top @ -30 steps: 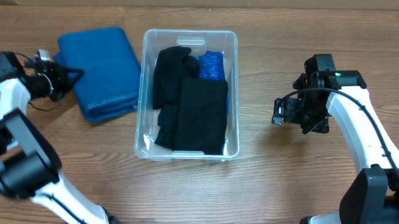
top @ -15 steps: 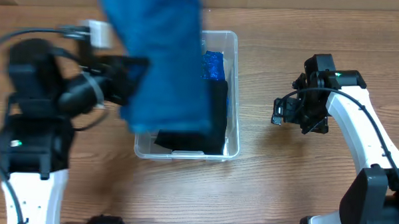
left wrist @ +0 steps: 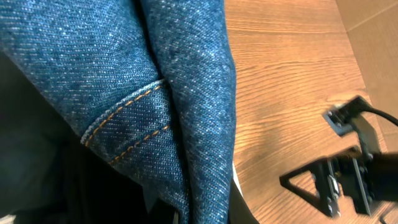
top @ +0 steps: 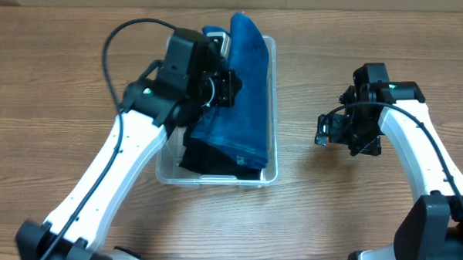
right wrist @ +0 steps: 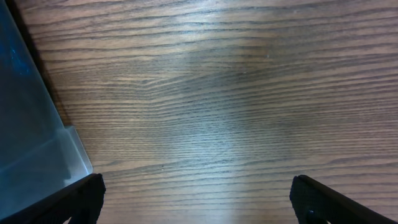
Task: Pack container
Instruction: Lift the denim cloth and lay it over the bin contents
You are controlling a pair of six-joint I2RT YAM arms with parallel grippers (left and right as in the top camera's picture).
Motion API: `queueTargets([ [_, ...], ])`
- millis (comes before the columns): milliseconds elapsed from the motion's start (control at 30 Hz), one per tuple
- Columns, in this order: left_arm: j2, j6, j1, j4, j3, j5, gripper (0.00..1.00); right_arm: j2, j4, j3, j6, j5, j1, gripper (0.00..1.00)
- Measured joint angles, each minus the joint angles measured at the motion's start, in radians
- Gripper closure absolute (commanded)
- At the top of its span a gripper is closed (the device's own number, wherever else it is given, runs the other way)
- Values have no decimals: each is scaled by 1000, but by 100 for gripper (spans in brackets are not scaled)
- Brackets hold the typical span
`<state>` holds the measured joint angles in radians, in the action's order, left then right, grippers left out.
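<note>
I will lower my left gripper into the container's far half (top: 246, 78) and let go of the denim cloth there, because the cloth's far end sticks out past the container's back rim.
The clear plastic container (top: 165, 172) stands mid-table with black clothes (top: 211, 162) in it. My left gripper (top: 227, 90) is over the container's far half, shut on a folded blue denim cloth (top: 244, 107). The cloth lies lengthwise across the container, and its far end sticks out over the back rim. In the left wrist view the denim (left wrist: 124, 81) fills the upper left of the picture, and the fingertips show at the bottom edge, on both sides of it. My right gripper (top: 324, 132) is open and empty over bare wood to the right of the container. Its fingers (right wrist: 199, 199) are spread wide, and the container's wall (right wrist: 31, 143) shows at the left.
The wooden table (top: 352, 219) surrounds the container. A pale wall edge runs along the back (top: 375, 4). My right arm (left wrist: 348, 177) shows at the lower right of the left wrist view.
My left arm swung from the far left, lifted the blue cloth off the table and carried it right, over the container. The right arm has not moved.
</note>
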<state>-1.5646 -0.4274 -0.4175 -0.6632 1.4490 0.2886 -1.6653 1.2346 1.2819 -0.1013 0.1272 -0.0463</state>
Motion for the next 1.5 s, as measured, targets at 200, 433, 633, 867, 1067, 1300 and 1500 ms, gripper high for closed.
queueTargets([
  [200, -22, -35, 0, -3, 0, -19, 96, 0, 0, 0, 0, 0, 0, 0],
  [433, -22, -46, 35, -295, 8, -333, 0, 0, 0, 0, 0, 0, 0, 0],
  [633, -21, -10, 84, -303, 45, -516, 0, 0, 0, 0, 0, 0, 0, 0],
  [867, 2, 180, 11, -97, 194, -426, 94, 0, -3, 0, 1, 0, 0, 0],
  [1067, -188, 221, 11, -75, 201, -548, 91, 0, -4, 0, 1, 0, 0, 0],
  [1300, -540, 300, 11, -128, 240, -612, 93, 0, -4, 0, 0, 0, 0, 0],
  [1500, -523, 219, 8, -279, 281, -633, 7, 0, -21, 0, 0, 0, 0, 0],
])
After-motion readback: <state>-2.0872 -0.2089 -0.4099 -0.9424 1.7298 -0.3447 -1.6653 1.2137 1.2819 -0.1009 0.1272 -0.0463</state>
